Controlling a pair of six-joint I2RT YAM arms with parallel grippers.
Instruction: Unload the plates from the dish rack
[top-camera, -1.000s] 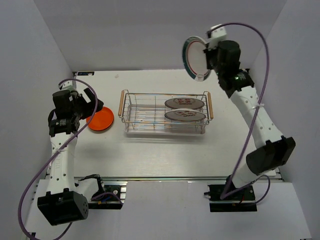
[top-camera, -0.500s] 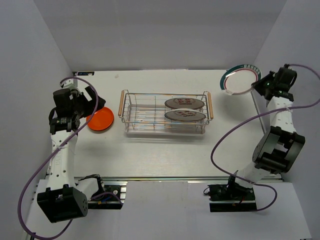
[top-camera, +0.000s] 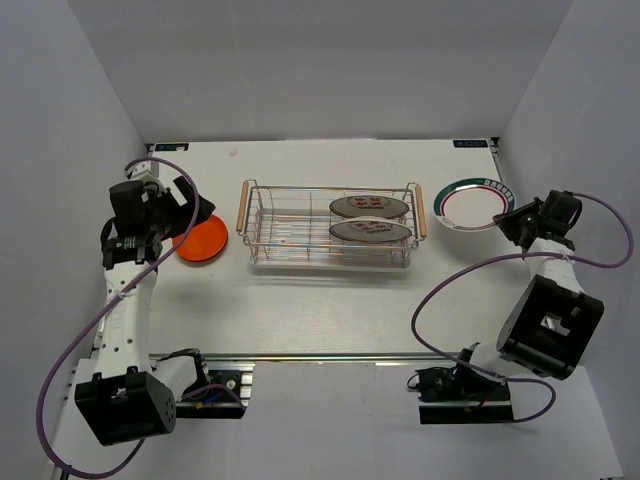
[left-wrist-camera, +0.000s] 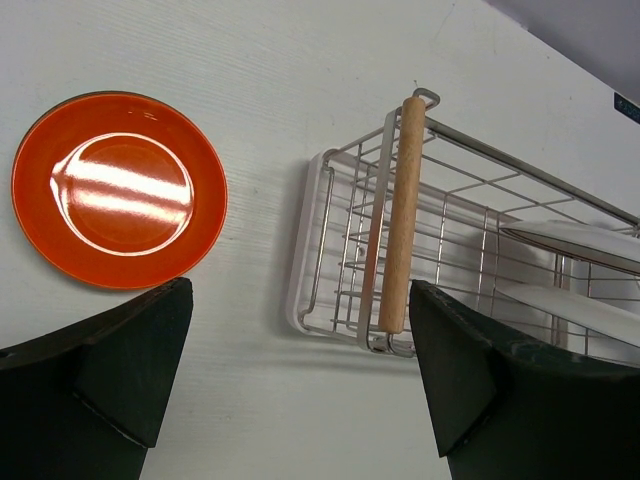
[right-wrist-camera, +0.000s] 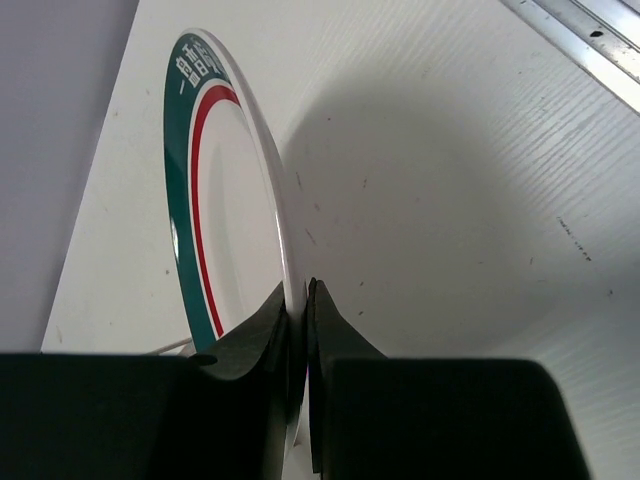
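The right gripper lowers the white plate, still above bare tabletop beside the rack (top-camera: 290, 240), back and toward the rack next, then lets go of the plate's rim.
The chrome wire dish rack (top-camera: 290, 240) with wooden handles stands mid-table and holds two white plates (top-camera: 370, 207) with red characters at its right end. It also shows in the left wrist view (left-wrist-camera: 402, 215). A red-orange plate (top-camera: 203, 241) lies flat left of the rack, also in the left wrist view (left-wrist-camera: 118, 203). My left gripper (top-camera: 188, 212) is open and empty above that plate. My right gripper (top-camera: 512, 222) is shut on the rim of a white plate with a green and red rim (top-camera: 474, 204), held low over the table right of the rack, also in the right wrist view (right-wrist-camera: 225, 210).
White walls close in the table at the back and both sides. A metal rail (right-wrist-camera: 590, 45) runs along the table's front edge. Bare tabletop (top-camera: 320, 300) lies in front of the rack.
My right arm swung the green-rimmed plate from high behind the rack out to the right and down, turning it nearly flat over the table. The left arm barely moved.
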